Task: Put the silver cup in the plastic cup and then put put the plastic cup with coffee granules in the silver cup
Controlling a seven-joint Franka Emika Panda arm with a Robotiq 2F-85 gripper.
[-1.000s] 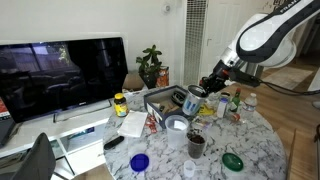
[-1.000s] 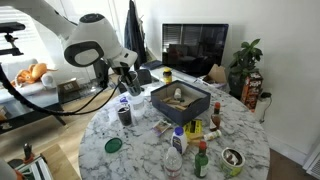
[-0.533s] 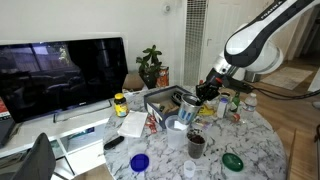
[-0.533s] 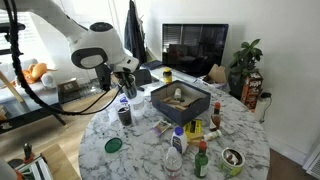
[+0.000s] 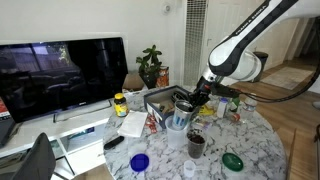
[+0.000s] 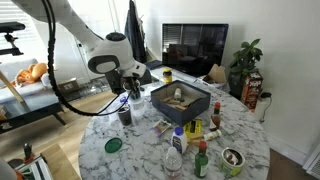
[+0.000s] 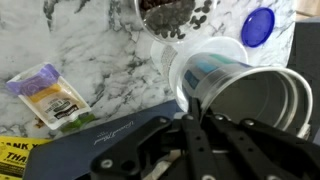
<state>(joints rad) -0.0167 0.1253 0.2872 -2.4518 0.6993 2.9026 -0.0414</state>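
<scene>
The silver cup's lower end already sits at the pale opening (image 5: 177,124), so the gripper should lower the silver cup into the plastic cup and let go of the silver cup's rim.
My gripper (image 5: 192,99) is shut on the rim of the silver cup (image 5: 185,104) and holds it tilted just over the plastic cup (image 5: 177,123). In the wrist view the silver cup (image 7: 255,110) fills the right side. Its lower end sits at the pale rim of the plastic cup (image 7: 205,62), and my gripper (image 7: 205,122) comes in from the bottom. The plastic cup with coffee granules (image 7: 172,14) stands just beyond them. It also shows in both exterior views (image 5: 196,145) (image 6: 124,116). The gripper (image 6: 131,88) hangs above the cups there.
A dark open box (image 6: 180,98) stands mid-table, its edge close to the gripper (image 7: 105,140). A blue lid (image 7: 258,27), a green lid (image 5: 232,160), a yellow packet (image 7: 45,92) and several bottles (image 6: 176,143) lie on the marble table (image 5: 160,165).
The gripper with the silver cup has moved down and sideways towards the plastic cup. The arm has leaned further over the table. The other cups have not moved.
</scene>
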